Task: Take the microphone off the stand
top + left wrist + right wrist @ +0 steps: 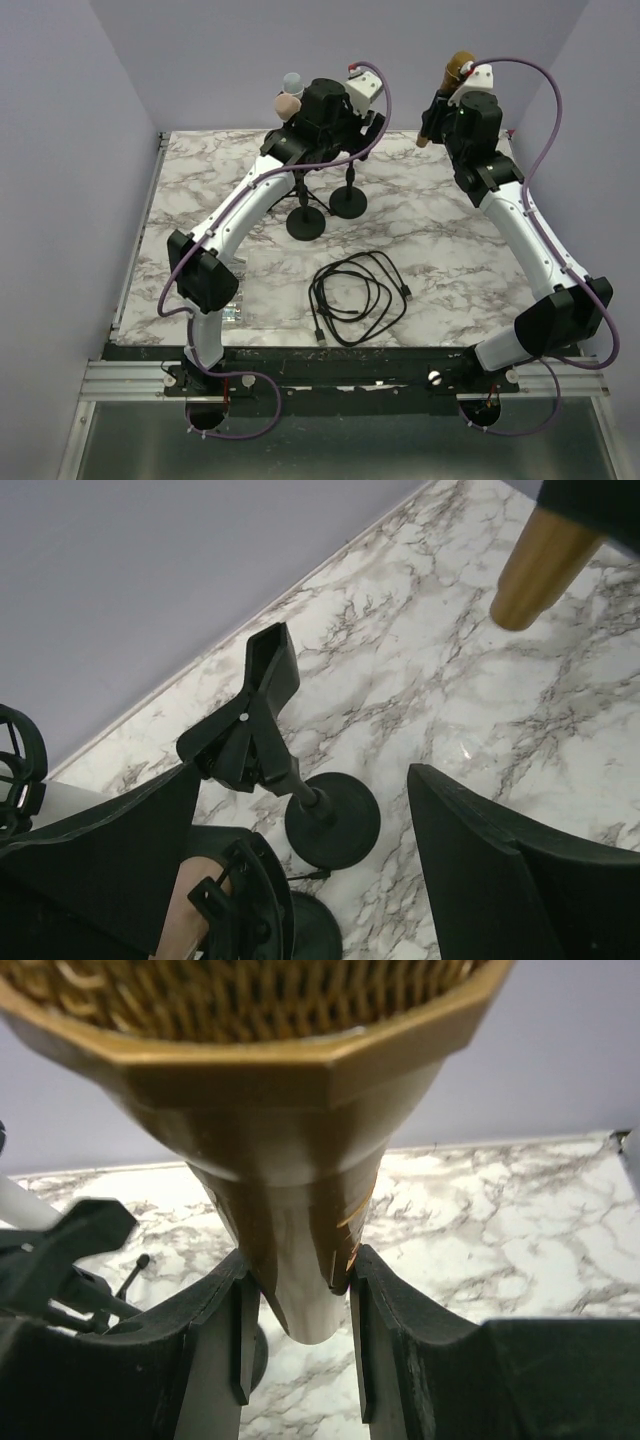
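Bare marble lies below, clear of the stands and cable, so my right gripper should next lower, turn and release the gold microphone [457, 72] flat there.
My right gripper [443, 106] is shut on a gold microphone [457, 72] and holds it high above the table's back right, clear of the stands. In the right wrist view the fingers [222, 1330] clamp its tapered handle [300, 1260] below the mesh head. The empty stand [348, 200] shows in the left wrist view with its open clip [252, 715] and round base [335, 820]. My left gripper [298, 120] is open, with jaws wide apart above the stands [300, 780]. A pink microphone sits in the second stand [306, 222], next to my left finger [110, 850], with a separate grey one behind it.
A coiled black cable [357, 298] lies on the marble table [440, 230] in front of the stands. A small clear object [232, 312] lies near the left arm's base. Purple walls close in the back and both sides.
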Robot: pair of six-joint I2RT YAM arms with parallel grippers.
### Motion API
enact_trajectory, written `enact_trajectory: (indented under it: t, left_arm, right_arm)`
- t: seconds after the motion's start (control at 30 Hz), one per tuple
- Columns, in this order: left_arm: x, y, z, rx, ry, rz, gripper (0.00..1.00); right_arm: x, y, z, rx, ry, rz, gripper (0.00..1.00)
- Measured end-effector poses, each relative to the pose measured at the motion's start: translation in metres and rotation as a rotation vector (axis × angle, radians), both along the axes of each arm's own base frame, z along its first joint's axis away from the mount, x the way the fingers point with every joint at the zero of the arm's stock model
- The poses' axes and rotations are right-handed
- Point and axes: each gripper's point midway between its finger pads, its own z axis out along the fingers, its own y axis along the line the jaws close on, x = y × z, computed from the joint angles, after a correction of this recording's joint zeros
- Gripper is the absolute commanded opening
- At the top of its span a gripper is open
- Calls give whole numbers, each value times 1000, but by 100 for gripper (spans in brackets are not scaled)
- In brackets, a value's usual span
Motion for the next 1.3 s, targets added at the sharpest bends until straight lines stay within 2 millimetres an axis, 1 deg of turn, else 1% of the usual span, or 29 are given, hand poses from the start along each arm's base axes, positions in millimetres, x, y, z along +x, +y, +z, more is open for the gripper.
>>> enact_trajectory:
  t: [0.03,0.07,0.2,0.3,0.37,0.43,0.47,0.53,0.63,0.73,0.8,0.83,0.87,0.93,1.07,1.2,1.3]
  left_arm:
    - [-5,1,5,-14,6,-6,95]
    - [-9,2,12,-26,6,-9,98]
    - [-34,6,46,-99,15,-47,98]
    - [-56,10,84,-167,1,-83,99]
    - [-72,13,114,-226,-11,-104,99]
    - [-83,16,131,-258,-17,-119,99]
    - [-95,20,141,-284,-14,-135,98]
    - [-115,27,148,-315,4,-160,98]
    - [-147,43,145,-331,37,-187,99]
    - [-174,62,130,-331,63,-184,99]
    - [-185,70,122,-326,70,-180,99]
    - [-192,78,115,-316,64,-176,99]
    - [-195,81,110,-309,63,-172,99]
    - [-200,92,101,-289,50,-146,98]
    - [-203,106,92,-282,11,-104,98]
    - [-211,117,84,-296,-34,-81,98]
    - [-214,117,85,-294,-65,-78,98]
  right_arm:
    - [0,0,-7,13,14,-5,1]
    - [0,0,-14,23,31,-9,1]
    - [-3,-2,-46,66,105,-38,1]
    - [-4,-7,-66,118,151,-72,1]
    - [-5,-15,-79,167,178,-109,1]
    - [-4,-28,-90,218,200,-156,1]
    - [-4,-36,-95,249,209,-185,1]
    - [-3,-54,-107,317,225,-248,1]
    - [-5,-86,-131,441,256,-353,1]
    - [-4,-120,-153,604,273,-482,1]
    - [-1,-138,-168,725,282,-568,1]
    - [0,-147,-177,779,289,-611,1]
    - [1,-153,-187,828,303,-654,1]
    - [5,-159,-209,908,345,-728,1]
    - [25,-153,-243,1008,436,-793,1]
    - [45,-148,-266,1066,504,-830,1]
    - [50,-146,-280,1093,539,-862,1]
